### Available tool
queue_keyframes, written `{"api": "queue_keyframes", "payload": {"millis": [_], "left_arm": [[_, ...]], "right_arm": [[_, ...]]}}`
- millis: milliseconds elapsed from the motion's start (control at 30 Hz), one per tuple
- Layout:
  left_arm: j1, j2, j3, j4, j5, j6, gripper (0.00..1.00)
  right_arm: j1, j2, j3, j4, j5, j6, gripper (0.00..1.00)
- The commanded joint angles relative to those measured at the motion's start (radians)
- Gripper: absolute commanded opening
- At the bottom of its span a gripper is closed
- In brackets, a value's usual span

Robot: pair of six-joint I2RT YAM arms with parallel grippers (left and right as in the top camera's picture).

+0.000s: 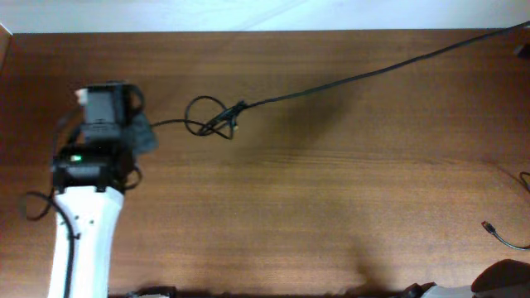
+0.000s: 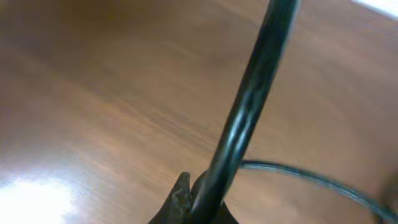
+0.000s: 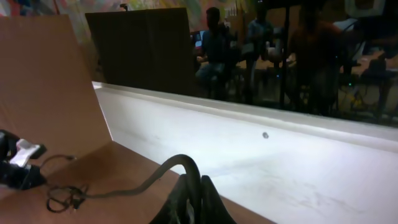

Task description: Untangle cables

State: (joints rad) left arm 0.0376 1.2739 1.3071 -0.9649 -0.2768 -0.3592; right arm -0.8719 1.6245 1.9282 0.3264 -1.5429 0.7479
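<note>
The robot's right gripper will lower slightly and let go of the cable close to where it is now, because the cable still keeps its loop [image 1: 214, 121] when pulled tight.
A thin black cable [image 1: 331, 83] stretches taut across the table from the left to the far right corner. It has a small looped knot [image 1: 214, 121] with a metallic plug end near the left. My left gripper [image 1: 146, 132] is shut on the cable's left end, which shows close up in the left wrist view [image 2: 249, 106] between the fingers [image 2: 200, 199]. My right gripper [image 3: 196, 194] is shut on the cable's other end [image 3: 180, 163] and is raised off the table, out of the overhead view. The knot also shows in the right wrist view [image 3: 62, 199].
A second thin black cable [image 1: 501, 235] with a plug end lies at the table's right edge. The right arm's base [image 1: 505, 281] is at the bottom right. A white wall [image 3: 280, 155] borders the far edge of the table.
</note>
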Motion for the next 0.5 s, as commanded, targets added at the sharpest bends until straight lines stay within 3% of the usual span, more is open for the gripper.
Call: {"api": "queue_keyframes", "payload": {"millis": [0, 133, 300, 367, 467], "left_arm": [[0.161, 0.005, 0.003, 0.079, -0.047, -0.071, 0.02], [0.296, 0.027, 0.003, 0.238, -0.048, -0.070, 0.02], [0.449, 0.171, 0.003, 0.278, -0.012, -0.043, 0.04], [0.495, 0.217, 0.003, 0.278, 0.155, -0.044, 0.00], [0.500, 0.222, 0.003, 0.349, 0.390, 0.029, 0.04]], "right_arm": [[-0.018, 0.043, 0.012, 0.003, 0.039, -0.007, 0.04], [-0.109, 0.066, 0.012, 0.003, 0.035, -0.006, 0.04], [-0.221, 0.066, 0.012, -0.013, 0.035, -0.006, 0.04], [-0.219, 0.067, 0.012, -0.050, 0.037, -0.007, 0.04], [-0.181, 0.067, 0.012, -0.054, 0.039, -0.006, 0.04]]}}
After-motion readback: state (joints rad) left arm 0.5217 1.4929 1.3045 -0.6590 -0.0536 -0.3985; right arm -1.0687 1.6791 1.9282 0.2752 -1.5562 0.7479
